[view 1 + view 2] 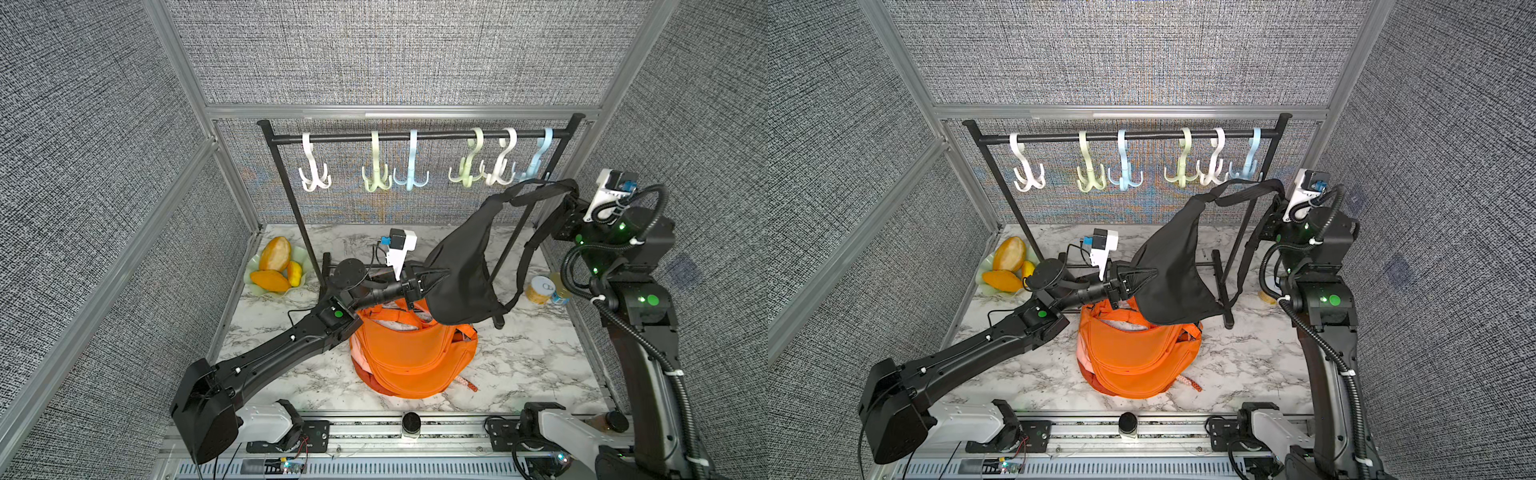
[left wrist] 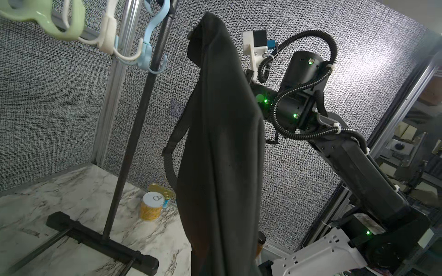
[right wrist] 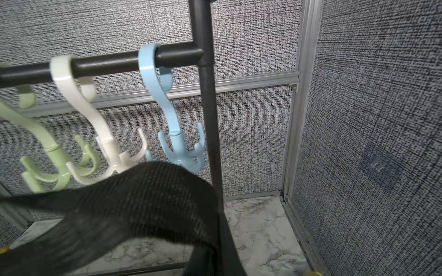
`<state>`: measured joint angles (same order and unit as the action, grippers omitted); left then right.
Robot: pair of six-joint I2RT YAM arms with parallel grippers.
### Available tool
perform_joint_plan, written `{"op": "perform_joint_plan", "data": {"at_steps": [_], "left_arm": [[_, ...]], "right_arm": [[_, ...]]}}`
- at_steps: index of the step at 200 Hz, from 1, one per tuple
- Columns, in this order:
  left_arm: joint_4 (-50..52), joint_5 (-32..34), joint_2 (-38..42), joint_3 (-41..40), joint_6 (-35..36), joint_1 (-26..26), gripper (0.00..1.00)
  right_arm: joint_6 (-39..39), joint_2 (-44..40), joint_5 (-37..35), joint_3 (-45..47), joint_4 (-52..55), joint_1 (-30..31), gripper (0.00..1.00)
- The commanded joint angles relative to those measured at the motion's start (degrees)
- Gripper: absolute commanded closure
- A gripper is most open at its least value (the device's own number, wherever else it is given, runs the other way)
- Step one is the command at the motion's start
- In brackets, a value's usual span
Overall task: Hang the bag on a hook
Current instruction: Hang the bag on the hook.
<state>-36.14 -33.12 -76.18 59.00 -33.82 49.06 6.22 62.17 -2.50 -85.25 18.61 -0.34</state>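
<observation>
The bag's strap goes outward over the light blue hook's pegs next and my right gripper releases it, since the pegs lie outward, still beyond the strap.
A black bag hangs in the air between both arms, above the table in front of the rack's right end. My left gripper is shut on the left edge of the bag's body. My right gripper is shut on the bag's strap, high up beside the rack's right post. The strap arches just below and in front of the light blue hook at the right end of the bar. In both wrist views the fabric hides the jaws.
The black rack carries several white, green and blue hooks. An orange bag lies on the marble table under the black one. A plate of mangoes sits at the back left. Cans stand at the right, near the rack's foot.
</observation>
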Motion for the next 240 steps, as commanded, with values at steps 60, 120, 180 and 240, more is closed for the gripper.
{"op": "perform_joint_plan", "data": {"at_steps": [60,120,180,240], "left_arm": [[-6.34,1.01,-5.7,4.36,-3.11,2.26,1.0],[-6.76,2.03,-6.94,4.41,-3.79,2.88,1.0],[-5.79,2.79,-7.84,5.16,-3.71,2.89,1.0],[-5.13,2.85,-8.5,5.78,-3.45,2.89,1.0]], "right_arm": [[-2.35,10.39,10.11,-10.71,1.09,-5.06,0.94],[-4.17,14.92,12.52,-12.93,4.21,-5.1,0.97],[-5.62,18.44,11.8,-17.85,6.99,-5.11,0.97],[-5.93,20.2,11.86,-20.66,8.95,-5.11,0.81]]}}
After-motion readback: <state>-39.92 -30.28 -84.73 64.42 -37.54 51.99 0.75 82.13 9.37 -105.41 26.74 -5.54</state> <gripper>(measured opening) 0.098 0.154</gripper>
